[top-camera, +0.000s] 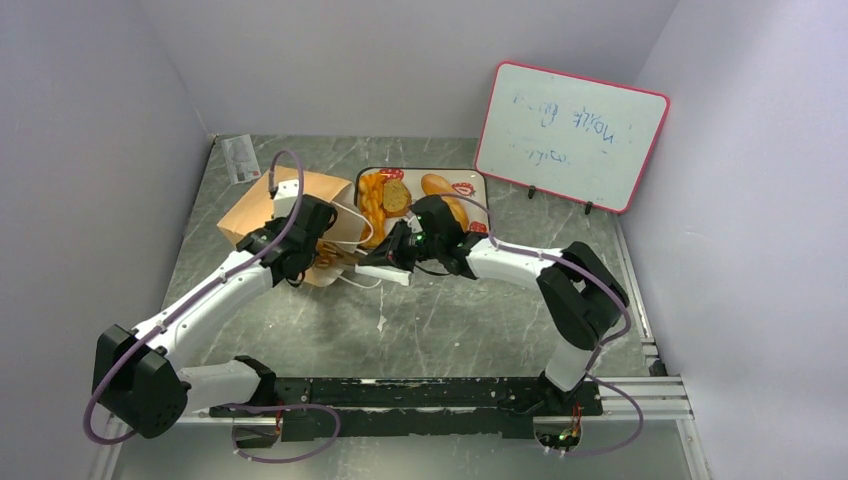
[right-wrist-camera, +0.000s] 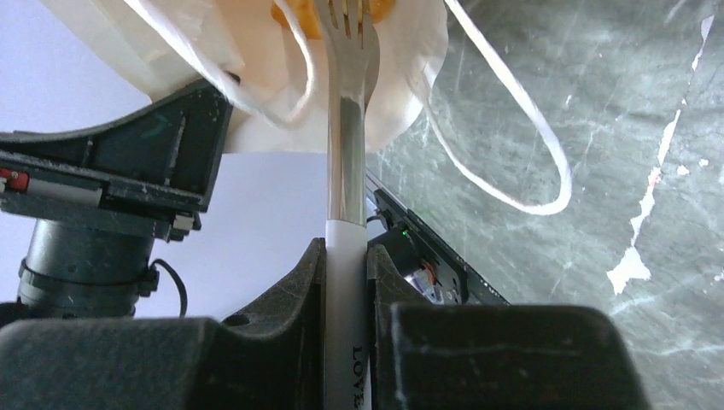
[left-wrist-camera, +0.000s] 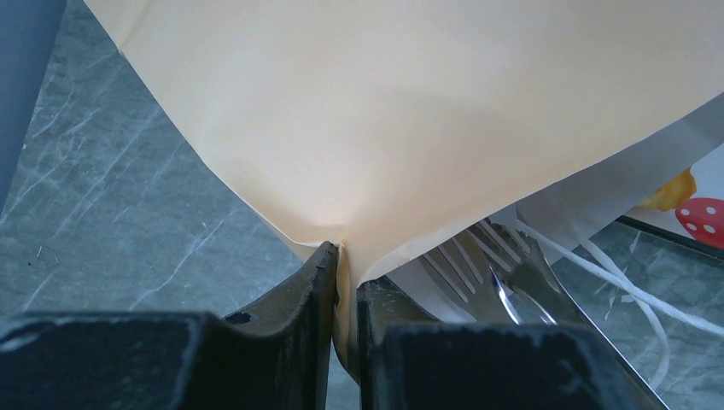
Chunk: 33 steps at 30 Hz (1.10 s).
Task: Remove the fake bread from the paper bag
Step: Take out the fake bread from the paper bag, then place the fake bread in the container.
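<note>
Next, my right gripper will draw the tips of the tongs out toward the right in the top view, over the tray's near edge, since they meet orange fake bread inside the bag (top-camera: 265, 210).
The tan paper bag (top-camera: 265, 210) lies on its side, mouth toward the tray. My left gripper (top-camera: 315, 252) is shut on the bag's upper mouth edge (left-wrist-camera: 346, 231), with paper pinched between its jaws. My right gripper (top-camera: 392, 252) is shut on the white handle of silver tongs (right-wrist-camera: 346, 171). The tongs' forked tips reach into the bag mouth, against an orange piece of fake bread (right-wrist-camera: 290, 10) that is mostly cut off by the frame. Other fake bread pieces (top-camera: 385, 195) lie on the white strawberry-print tray (top-camera: 470, 185). The tong tips (left-wrist-camera: 491, 260) also show beside the left fingers.
The bag's white cord handles (right-wrist-camera: 521, 128) loop loose over the grey marble tabletop (top-camera: 450, 320). A pink-framed whiteboard (top-camera: 570, 135) leans at the back right. A small card (top-camera: 240, 158) lies at the back left near the wall.
</note>
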Available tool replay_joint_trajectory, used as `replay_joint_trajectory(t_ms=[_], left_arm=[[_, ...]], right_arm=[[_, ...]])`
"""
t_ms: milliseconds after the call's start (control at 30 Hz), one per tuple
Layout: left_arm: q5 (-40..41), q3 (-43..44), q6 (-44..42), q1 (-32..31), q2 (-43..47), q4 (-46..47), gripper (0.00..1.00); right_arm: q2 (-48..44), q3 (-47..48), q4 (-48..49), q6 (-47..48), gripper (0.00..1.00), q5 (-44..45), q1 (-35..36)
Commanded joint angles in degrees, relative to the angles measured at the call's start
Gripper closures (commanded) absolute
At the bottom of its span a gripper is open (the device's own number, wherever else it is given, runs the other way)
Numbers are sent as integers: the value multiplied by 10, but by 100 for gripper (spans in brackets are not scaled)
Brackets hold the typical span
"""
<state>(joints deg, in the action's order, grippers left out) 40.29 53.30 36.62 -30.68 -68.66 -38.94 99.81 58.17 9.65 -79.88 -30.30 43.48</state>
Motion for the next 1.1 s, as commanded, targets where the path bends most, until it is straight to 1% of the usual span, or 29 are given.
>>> replay_joint_trajectory(t_ms=[0, 167, 533, 733, 800, 1067], left_arm=[[11, 28, 13, 11, 3, -7, 93], [9, 33, 6, 31, 2, -2, 93], [14, 50, 1, 55, -5, 2, 93], [7, 48, -11, 74, -2, 14, 93], [4, 46, -16, 80, 0, 19, 93], [-7, 33, -40, 103, 14, 45, 93]], right_arm=[[-51, 9, -38, 44, 100, -20, -12], [-115, -46, -47, 51, 100, -41, -53], [-248, -108, -119, 78, 100, -55, -120], [-297, -94, -196, 121, 100, -36, -149], [-310, -91, -215, 129, 100, -30, -171], [-324, -59, -289, 169, 100, 0, -201]])
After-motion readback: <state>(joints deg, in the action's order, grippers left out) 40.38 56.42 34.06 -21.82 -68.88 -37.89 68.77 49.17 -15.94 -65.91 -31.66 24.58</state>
